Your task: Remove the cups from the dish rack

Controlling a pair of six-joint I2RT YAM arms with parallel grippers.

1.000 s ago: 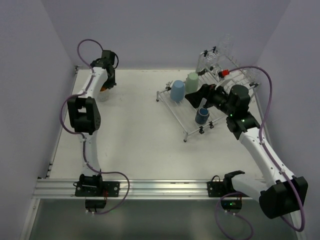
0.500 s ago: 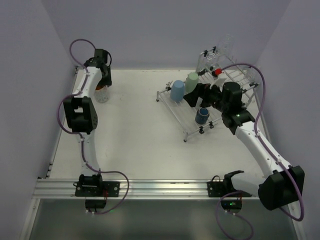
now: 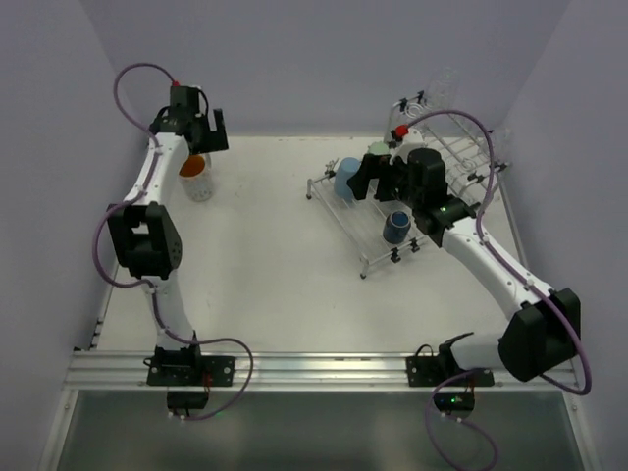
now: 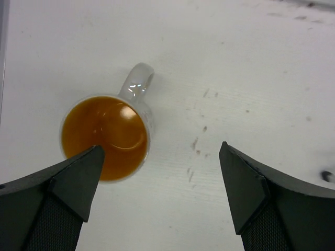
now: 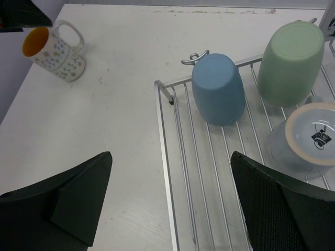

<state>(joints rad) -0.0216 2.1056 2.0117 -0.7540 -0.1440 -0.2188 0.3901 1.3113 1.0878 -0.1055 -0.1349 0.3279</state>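
Observation:
My right gripper should next move outward over the light blue cup and lower its open fingers around the cup's upturned base, because the cup stands just beyond the fingers.
A white mug with an orange inside [image 3: 196, 178] [image 4: 107, 133] [image 5: 54, 49] stands upright on the table at the far left. My left gripper [image 3: 192, 135] [image 4: 162, 151] hovers above it, open, holding nothing. The dish rack [image 3: 365, 263] [image 5: 165, 157] sits at the right. On it lie a light blue cup [image 3: 345, 180] [image 5: 218, 89], a pale green cup [image 3: 378, 150] [image 5: 290, 63] and a pale grey-blue mug [image 5: 306, 141], all upside down, and a dark blue cup [image 3: 396, 226]. My right gripper [image 3: 373, 186] [image 5: 171, 154] hangs open over the rack's left edge, just short of the light blue cup.
The rack's raised slotted back [image 3: 437, 113] stands against the far right corner. Purple walls close in the back and both sides. An aluminium rail [image 3: 294, 368] runs along the near edge with both arm bases on it.
My left gripper has opened, let go of the white mug and lifted off it. My right arm has swung left and further back over the rack, toward the light blue cup.

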